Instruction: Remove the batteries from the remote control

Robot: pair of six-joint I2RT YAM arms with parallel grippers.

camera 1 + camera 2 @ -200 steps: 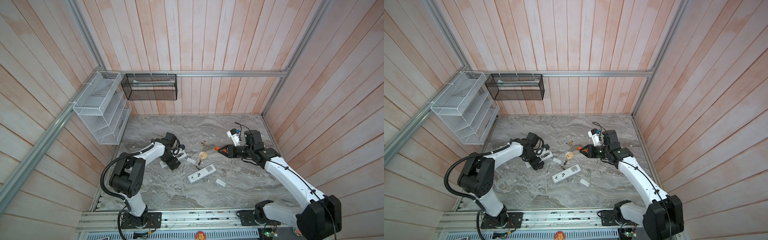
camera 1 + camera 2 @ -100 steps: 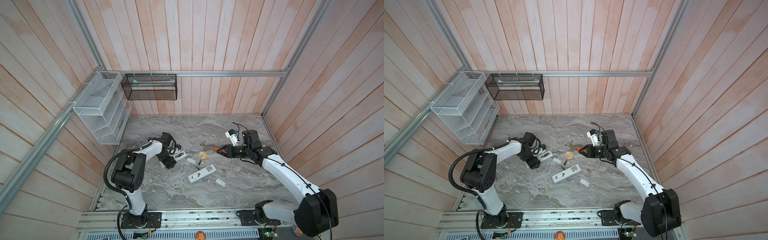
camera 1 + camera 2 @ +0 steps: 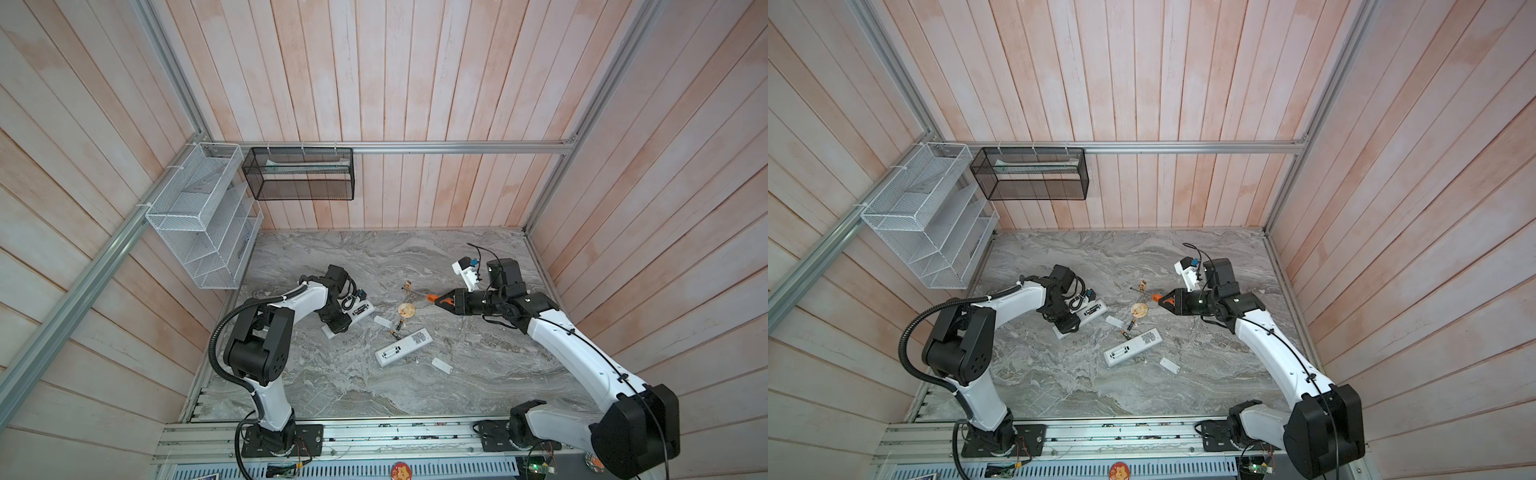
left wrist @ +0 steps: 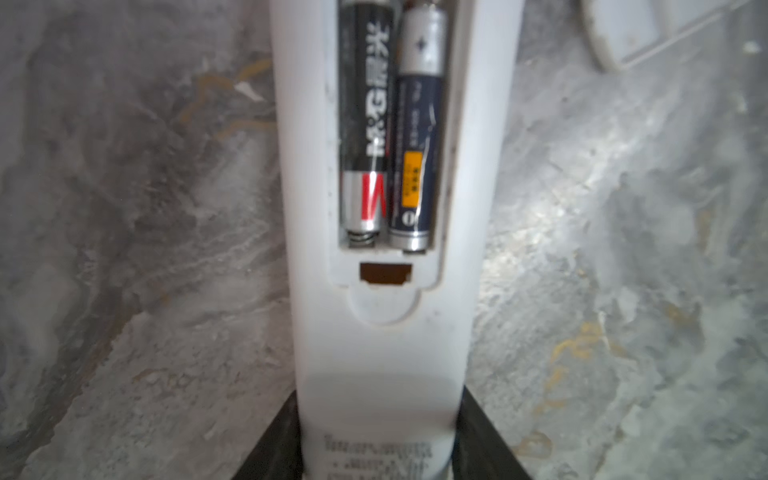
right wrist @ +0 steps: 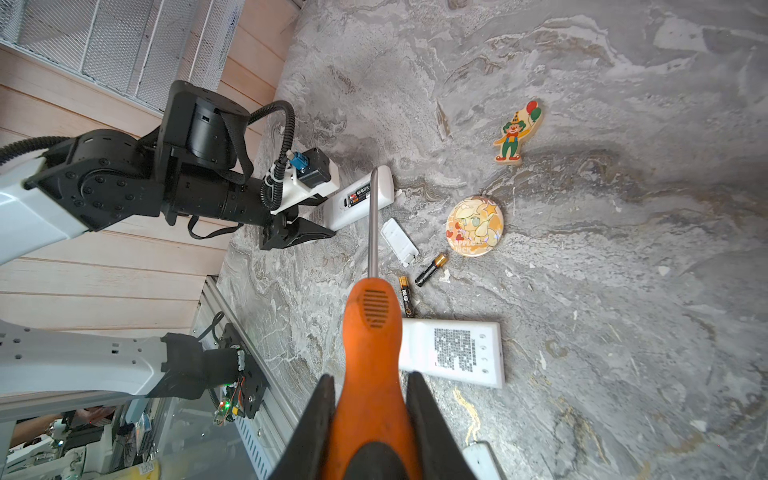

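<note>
I will draw the held remote back toward my base with my left gripper and release it on the bare tabletop beside the second remote's near side.
A white remote control (image 4: 382, 332) lies back up at the left of the table (image 3: 478, 374), its compartment uncovered. Two batteries sit inside: a black one (image 4: 365, 124) and a dark blue one (image 4: 417, 145). My left gripper (image 4: 380, 395) is shut on the remote's end, a finger against each side; in both top views the tip of that end shows past it. Two loose batteries (image 5: 431, 270) (image 5: 405, 295) lie beside a second remote (image 3: 403, 347). My right gripper (image 5: 370, 382) hovers right of centre, shut on an orange-handled screwdriver (image 5: 372, 324) whose shaft points toward the held remote.
White cover plates (image 3: 381, 320) (image 3: 441, 364) lie near the second remote. A round badge (image 5: 473, 224) and a clown figure (image 5: 515, 133) sit mid-table. A white wire rack (image 3: 203, 216) and a black mesh basket (image 3: 299, 174) hang on the back-left walls.
My left gripper's jaws have narrowed onto the remote's end, and that arm has shifted slightly. The right arm with the screwdriver has barely moved.
</note>
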